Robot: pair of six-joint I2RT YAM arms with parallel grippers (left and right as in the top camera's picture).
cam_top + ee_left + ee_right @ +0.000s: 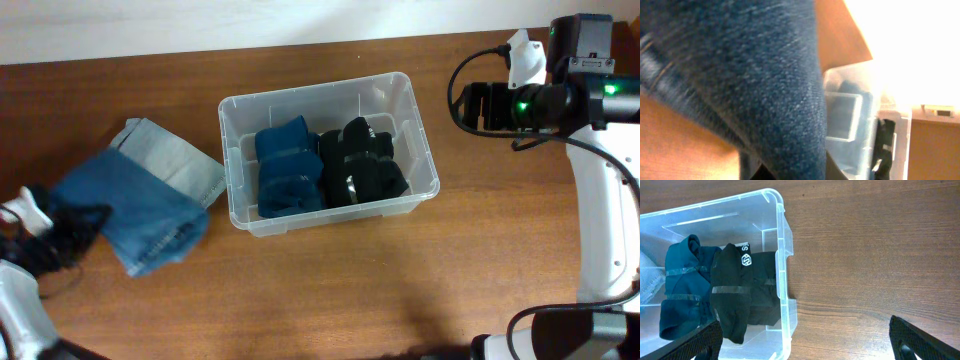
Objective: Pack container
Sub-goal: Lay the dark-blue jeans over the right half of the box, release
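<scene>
I will carry the jeans (135,205) outward with my left gripper next, past the teal garment (287,168) and over the black garment, because the jeans are still hanging outside the container.
The clear plastic container (420,120) stands mid-table. Inside it lie a folded teal garment (287,168) and a folded black garment (362,162). Both also show in the right wrist view, the teal one (682,290) beside the black one (742,292), with the container's wall (785,270) next to them. A pair of blue jeans (135,205) is lifted at the table's left, blurred. My left gripper (60,235) is shut on the jeans, whose denim (765,75) fills the left wrist view. My right gripper (805,340) is open and empty, held above the table right of the container.
The wooden table (350,290) spreads around the container. The right arm's body (540,100) is at the far right. The container's corner (860,125) shows past the jeans in the left wrist view.
</scene>
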